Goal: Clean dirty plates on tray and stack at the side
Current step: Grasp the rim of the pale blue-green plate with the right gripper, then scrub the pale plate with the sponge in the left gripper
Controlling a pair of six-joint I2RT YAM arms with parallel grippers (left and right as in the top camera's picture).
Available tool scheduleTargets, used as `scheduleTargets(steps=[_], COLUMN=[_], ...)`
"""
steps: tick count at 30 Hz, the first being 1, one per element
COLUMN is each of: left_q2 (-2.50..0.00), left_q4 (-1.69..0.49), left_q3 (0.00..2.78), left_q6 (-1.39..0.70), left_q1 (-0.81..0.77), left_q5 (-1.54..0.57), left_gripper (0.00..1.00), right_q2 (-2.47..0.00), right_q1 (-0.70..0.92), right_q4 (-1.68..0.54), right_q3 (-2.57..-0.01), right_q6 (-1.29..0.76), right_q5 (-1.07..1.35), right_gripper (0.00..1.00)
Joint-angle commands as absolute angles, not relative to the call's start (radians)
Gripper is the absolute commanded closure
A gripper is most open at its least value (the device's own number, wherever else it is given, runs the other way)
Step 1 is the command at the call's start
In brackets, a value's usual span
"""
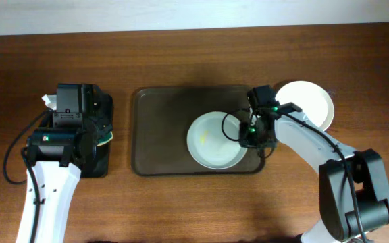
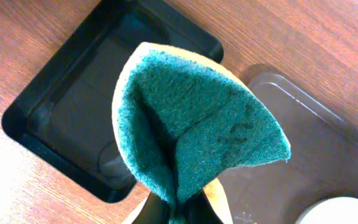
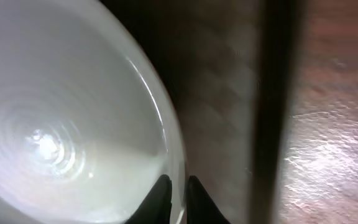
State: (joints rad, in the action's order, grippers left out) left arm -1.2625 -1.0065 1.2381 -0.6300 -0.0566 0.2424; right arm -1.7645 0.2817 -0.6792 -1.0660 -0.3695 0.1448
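Note:
My left gripper goes over to wipe the smeared plate next, then returns and moves down to release the sponge (image 2: 197, 124), as the black tray lies below it.
A white plate (image 1: 211, 140) with a faint yellow smear lies on the right half of the brown tray (image 1: 161, 135). My right gripper (image 1: 254, 138) is shut on this plate's right rim; the right wrist view shows one finger on each side of the rim (image 3: 178, 186) of the plate (image 3: 61, 124). A second white plate (image 1: 309, 101) rests on the table right of the tray. A third plate does not show. My left gripper (image 2: 179, 211) is shut on a folded green and yellow sponge (image 2: 197, 124) above the black tray (image 2: 61, 106).
The narrow black tray (image 1: 100, 165) sits left of the brown tray, under my left arm. The brown tray's rim (image 3: 272, 93) runs close to the right of my right fingers.

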Motion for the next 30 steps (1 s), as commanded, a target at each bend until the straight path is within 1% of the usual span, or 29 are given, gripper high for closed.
scheduleTargets(steps=[1,3,7,9,10,11,12,13,15,17,19,20,21,24,27,28,30], left_q2=[-1.264,-1.264,-1.264,-1.264,-1.264,-1.264,-1.264,-1.268,-1.316,-1.376,-1.486,-1.547,-1.595,-1.752,-1.851,-1.879,-1.922], left_q4=[-1.004,-1.005,-1.005,-1.004,-1.003,-1.003,-0.983,-0.962,-0.925,-0.902,-0.859,-0.83,-0.809,-0.747,-0.695,-0.692,-0.692], left_q3=[1.243,1.243,1.243,1.243,1.243,1.243,1.243,1.243,1.243,1.243,1.243,1.243,1.243,1.243,1.243,1.243,1.243], left_q6=[-0.64,-0.64,-0.64,-0.64,-0.638,-0.628,-0.558,-0.506,-0.387,-0.329,-0.294,-0.293,-0.293,-0.275,-0.307,-0.345,-0.354], left_q1=[-0.051,-0.051,-0.051,-0.052,-0.052,-0.052,-0.052,-0.052,-0.053,-0.076,-0.139,-0.179,-0.211,-0.318,-0.361,-0.362,-0.364], left_q5=[0.239,0.239,0.239,0.232,0.227,0.215,0.13,0.065,-0.146,-0.247,-0.333,-0.353,-0.356,-0.382,-0.381,-0.381,-0.382], left_gripper=[1.0,1.0,1.0,1.0,1.0,1.0,1.0,1.0,1.0,1.0,1.0,1.0,1.0,1.0,1.0,1.0,1.0], right_q2=[-1.771,-1.781,-1.815,-1.842,-1.856,-1.862,-1.862,-1.862,-1.862,-1.862,-1.862,-1.862,-1.862,-1.862,-1.862,-1.862,-1.862], right_q1=[0.362,0.366,0.367,0.368,0.368,0.37,0.376,0.381,0.382,0.393,0.41,0.416,0.424,0.425,0.425,0.425,0.425], right_q4=[-0.6,-0.595,-0.558,-0.534,-0.519,-0.508,-0.484,-0.481,-0.479,-0.47,-0.451,-0.429,-0.425,-0.425,-0.422,-0.422,-0.421], right_q3=[-1.034,-1.03,-1.029,-1.029,-1.029,-1.029,-1.029,-1.029,-1.029,-1.029,-1.029,-1.029,-1.03,-1.03,-1.03,-1.03,-1.03], right_q6=[-0.41,-0.498,-0.514,-0.514,-0.514,-0.514,-0.514,-0.514,-0.514,-0.513,-0.467,-0.395,-0.371,-0.371,-0.374,-0.374,-0.375], right_q5=[0.173,0.081,0.081,0.141,0.204,0.226,0.228,0.229,0.233,0.236,0.255,0.315,0.333,0.324,0.318,0.318,0.312], right_gripper=[0.75,0.76,0.73,0.72,0.68,0.73,0.96,0.96,0.96,0.96,0.96,0.96,0.96,0.96,0.96,0.96,0.96])
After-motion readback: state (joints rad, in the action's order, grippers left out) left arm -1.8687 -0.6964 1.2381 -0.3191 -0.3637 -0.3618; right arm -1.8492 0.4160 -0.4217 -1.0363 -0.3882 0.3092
